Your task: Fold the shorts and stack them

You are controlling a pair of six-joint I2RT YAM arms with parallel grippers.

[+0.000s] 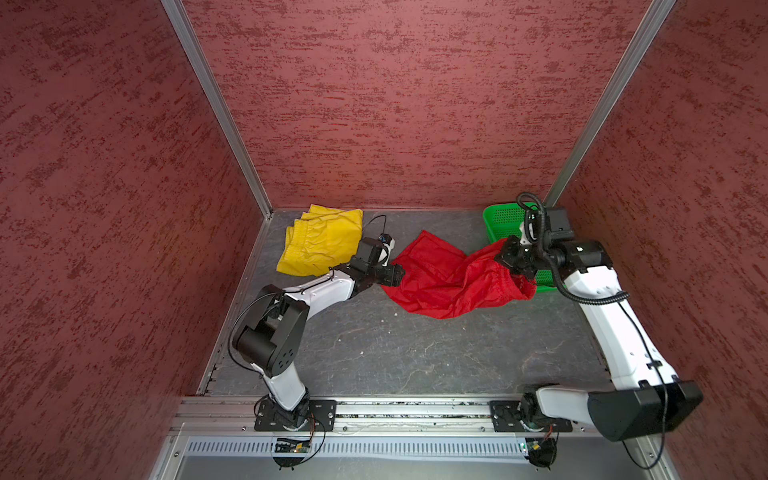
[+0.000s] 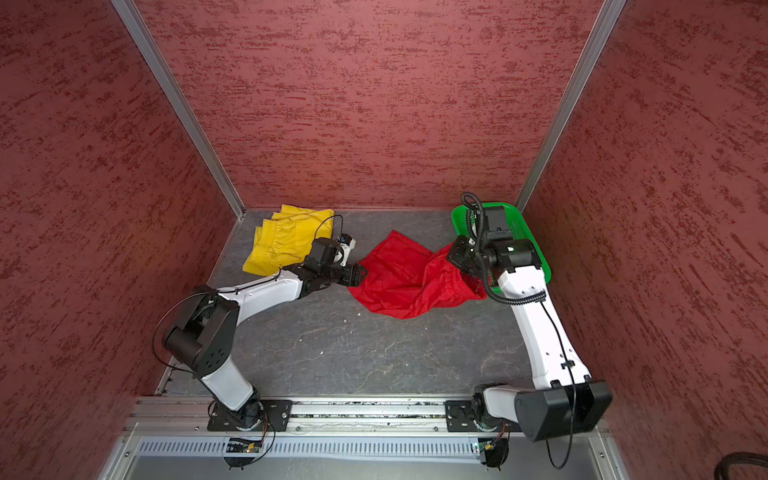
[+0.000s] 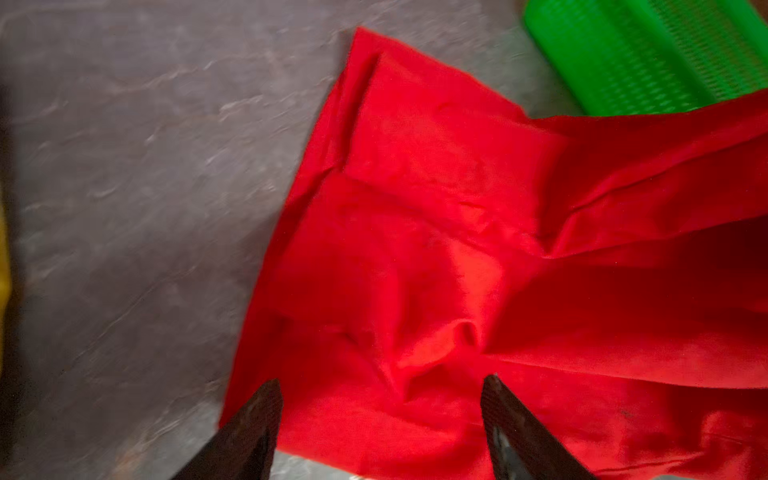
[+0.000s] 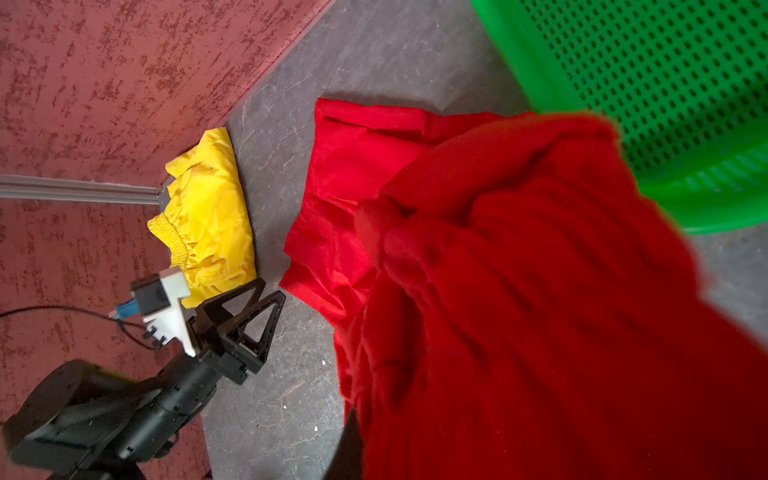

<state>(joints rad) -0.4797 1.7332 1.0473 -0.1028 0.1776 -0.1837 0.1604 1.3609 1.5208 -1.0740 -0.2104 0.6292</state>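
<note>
Next, my right gripper carries the bunched end away from the basket onto the far corner of the flat leg (image 1: pixel 424 238) (image 4: pixel 329 116) and releases, as that leg's already spread.
The red shorts (image 1: pixel 440 278) (image 2: pixel 399 278) lie crumpled mid-table, one leg spread flat toward the back. My right gripper (image 1: pixel 505 259) (image 2: pixel 455 255) is shut on their bunched right end and holds it up beside the basket. In the right wrist view the red cloth (image 4: pixel 519 299) hides the jaws. My left gripper (image 1: pixel 397 275) (image 2: pixel 360 273) (image 3: pixel 382 380) stands open, its fingertips over the left edge of the red shorts (image 3: pixel 415 249), nothing pinched between them. The yellow shorts (image 1: pixel 320 241) (image 2: pixel 291 241) (image 4: pixel 208 216) lie folded at the back left.
A green perforated basket (image 1: pixel 496 220) (image 2: pixel 536 245) (image 3: pixel 644 54) (image 4: pixel 665 83) stands in the back right corner, partly under the right arm. Red textured walls close in the back and both sides. The grey table (image 1: pixel 395 353) stretches bare toward the front rail.
</note>
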